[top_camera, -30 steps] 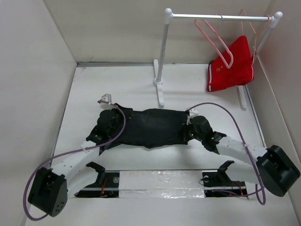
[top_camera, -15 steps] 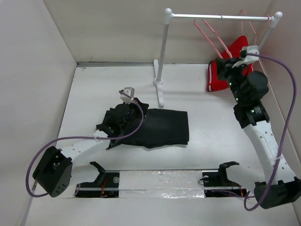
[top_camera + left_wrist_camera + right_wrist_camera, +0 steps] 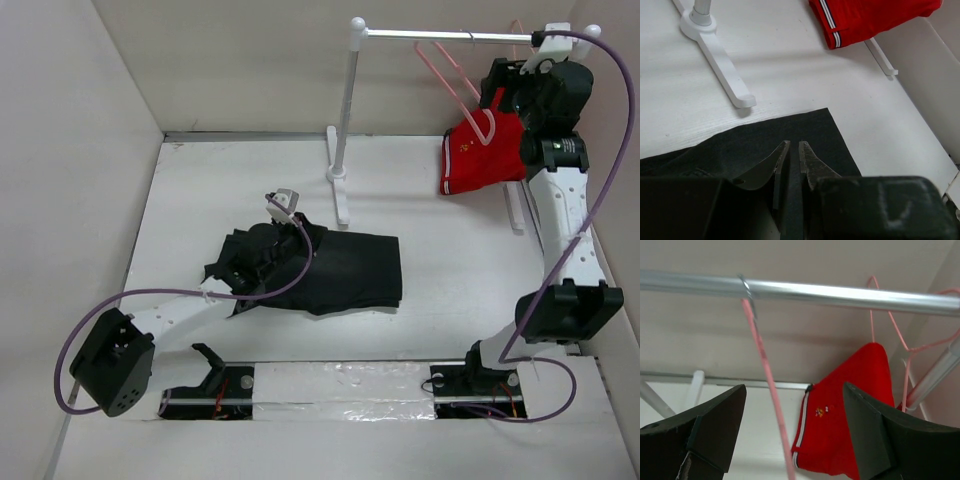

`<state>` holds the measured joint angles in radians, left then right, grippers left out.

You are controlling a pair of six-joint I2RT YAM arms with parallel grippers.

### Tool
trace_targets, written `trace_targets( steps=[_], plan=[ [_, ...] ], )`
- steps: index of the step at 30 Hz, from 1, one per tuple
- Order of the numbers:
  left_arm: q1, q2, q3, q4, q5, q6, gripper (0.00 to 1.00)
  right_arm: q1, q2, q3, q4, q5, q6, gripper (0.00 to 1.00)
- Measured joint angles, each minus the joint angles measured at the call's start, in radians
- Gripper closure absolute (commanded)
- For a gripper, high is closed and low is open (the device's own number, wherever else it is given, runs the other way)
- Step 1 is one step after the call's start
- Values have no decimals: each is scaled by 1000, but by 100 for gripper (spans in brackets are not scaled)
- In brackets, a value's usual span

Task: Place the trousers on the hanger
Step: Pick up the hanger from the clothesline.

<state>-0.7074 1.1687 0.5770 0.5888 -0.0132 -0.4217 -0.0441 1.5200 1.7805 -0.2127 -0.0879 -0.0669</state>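
Note:
My right gripper should move down next, below the bar along the hanger's pale pink arm, and close on that arm, since it already runs between the gripper's open fingers.
The trousers (image 3: 345, 270) lie folded in a dark rectangle on the table, also filling the bottom of the left wrist view (image 3: 765, 145). My left gripper (image 3: 285, 250) rests over their left part. Its fingertips (image 3: 790, 145) stand only a thin slit apart, dark cloth showing in it; whether cloth is pinched I cannot tell. The hanger (image 3: 455, 80), thin and pale pink, hangs bare on the rail. My right gripper (image 3: 493, 82) is raised to it, open wide (image 3: 794, 387), with the hanger's arm (image 3: 767, 375) passing between the fingers, apart from both.
The rail (image 3: 840, 292) sits on a white rack with a post (image 3: 345, 110) and a foot (image 3: 722, 75) just behind the trousers. Red shorts (image 3: 490, 140) hang on a second pink hanger (image 3: 905, 347) at the rail's right end. Walls enclose the table.
My right arm left the trousers, rose to the rail and opened wide around the hanger's arm. The trousers stayed folded. The left jaws parted slightly.

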Motion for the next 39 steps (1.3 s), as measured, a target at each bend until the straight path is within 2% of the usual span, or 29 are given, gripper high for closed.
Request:
trace_targets(
  steps=[8,13,14,16,17,18,22,30,35,39],
  plan=[
    [0,11,0,-3,-10,2,88,-42,59,-51,-86,-113,-6,31],
    [0,11,0,-3,-22,2,87,-42,59,-117,-70,-172,10,65],
    [0,12,0,-3,-23,2,87,-42,59,-126,-67,-178,15,76],
    [0,12,0,-3,-23,2,87,-43,60,-134,-65,-190,20,87],
    [0,12,0,-3,-23,2,87,-43,60,-136,-63,-192,22,98],
    [0,12,0,-3,-25,2,87,-42,60,-138,-56,-193,23,100],
    [0,12,0,-3,-28,2,85,-35,55,-152,-24,-185,31,100],
    [0,12,0,-2,-27,2,78,24,-11,-162,14,-75,34,100],
    [0,12,0,0,-18,2,71,58,-125,-260,67,-5,28,100],
    [0,12,-1,12,2,1,70,65,-207,-406,118,37,35,100]
  ],
)
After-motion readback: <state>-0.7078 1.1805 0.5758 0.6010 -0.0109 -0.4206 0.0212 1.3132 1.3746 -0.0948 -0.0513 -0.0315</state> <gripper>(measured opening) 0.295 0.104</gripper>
